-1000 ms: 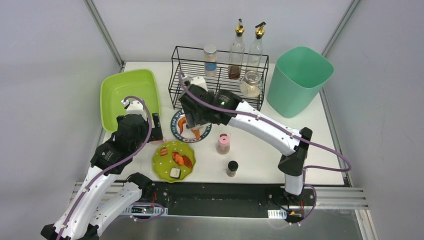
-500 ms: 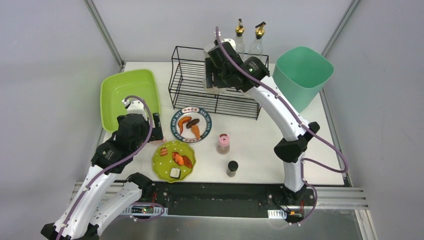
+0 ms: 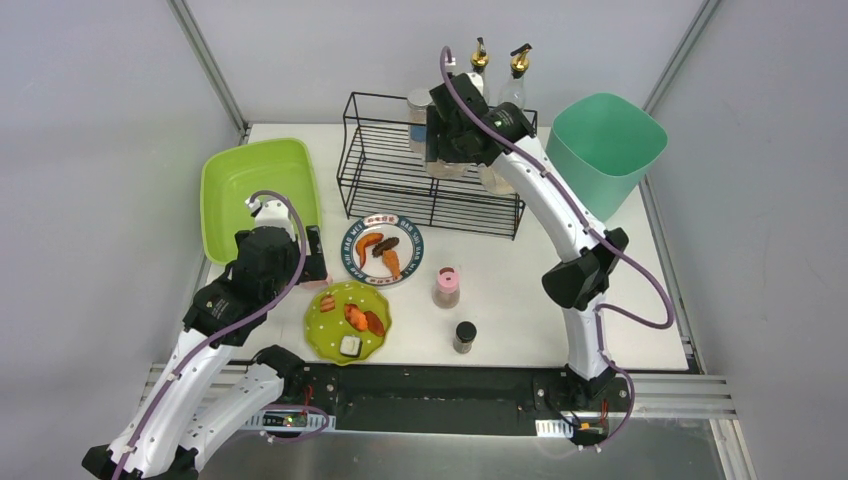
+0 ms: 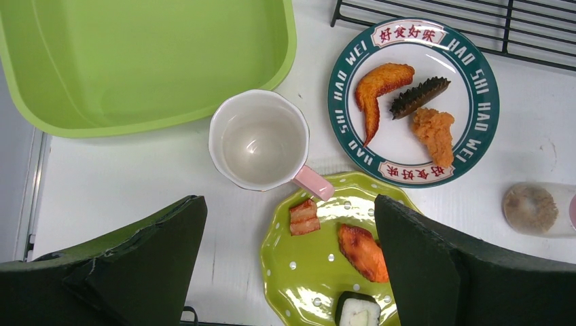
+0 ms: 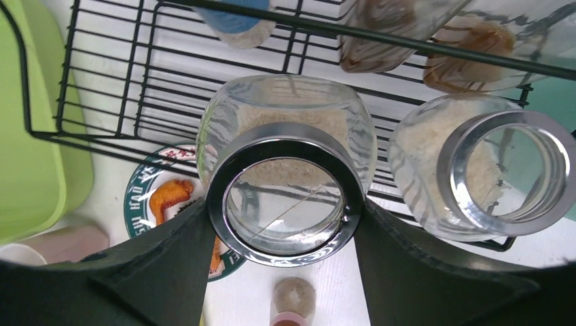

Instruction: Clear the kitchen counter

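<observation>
The robot's right gripper will next move down toward the second jar and let go of the glass jar (image 5: 285, 136) on the rack wires (image 5: 384, 148) beside that jar, because the wires are bare there.
The white kitchen counter (image 3: 520, 290) holds a teal-rimmed plate (image 3: 383, 250) of food, a green dotted plate (image 3: 348, 320) of food, a pink shaker (image 3: 446, 288) and a dark shaker (image 3: 465, 337). My right gripper (image 3: 447, 152) is over the black wire rack (image 3: 400, 180). In the right wrist view it (image 5: 284, 207) is shut on a glass jar (image 5: 285, 136) with a metal lid, beside a second jar (image 5: 502, 173). My left gripper (image 4: 289, 204) is open and empty, just near of a white mug (image 4: 258, 139) with a pink handle.
A lime-green tub (image 3: 258, 190) stands at the left and a teal bin (image 3: 598, 160) at the back right. Two oil bottles (image 3: 480, 75) and a spice jar (image 3: 420, 108) stand at the rack's back. The black front rail (image 3: 440, 385) runs along the near edge.
My right arm swung from over the teal-rimmed plate up and back to the rack with the glass jar, then shifted slightly right. The left arm has not moved.
</observation>
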Controlling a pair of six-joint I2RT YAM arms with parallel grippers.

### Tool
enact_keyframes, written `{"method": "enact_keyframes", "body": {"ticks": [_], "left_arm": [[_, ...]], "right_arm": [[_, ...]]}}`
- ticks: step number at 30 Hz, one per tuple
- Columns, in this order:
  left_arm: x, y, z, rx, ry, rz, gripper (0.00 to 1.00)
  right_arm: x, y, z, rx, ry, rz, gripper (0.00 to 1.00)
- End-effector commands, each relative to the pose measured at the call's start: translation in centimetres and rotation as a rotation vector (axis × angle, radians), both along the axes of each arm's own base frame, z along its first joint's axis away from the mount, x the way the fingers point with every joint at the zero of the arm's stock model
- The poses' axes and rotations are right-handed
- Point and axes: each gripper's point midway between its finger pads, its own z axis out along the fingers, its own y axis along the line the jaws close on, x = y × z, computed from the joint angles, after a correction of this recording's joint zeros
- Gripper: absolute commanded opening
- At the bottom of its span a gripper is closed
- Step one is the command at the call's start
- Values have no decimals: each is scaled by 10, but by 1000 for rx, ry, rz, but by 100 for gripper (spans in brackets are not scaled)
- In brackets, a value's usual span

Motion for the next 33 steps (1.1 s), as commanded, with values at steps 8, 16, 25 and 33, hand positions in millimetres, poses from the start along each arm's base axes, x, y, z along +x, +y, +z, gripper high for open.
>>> {"method": "enact_keyframes", "body": {"ticks": [8,16,25,33], "left_arm": [[3,-1,2,-16,-14,9,99],[3,-2,1,-14,-8,6,99],[4,-2,1,-14,-6,5,99],[4,-2,0,-11,-1,7,99]], "right_arm": [[20,-12,-6,88,48,-45,21],[16,-23,-14,66,96,-38,24],[15,-34,-22,39,141,-39,27],[22,-30,-35,40,164,-46,48]]}}
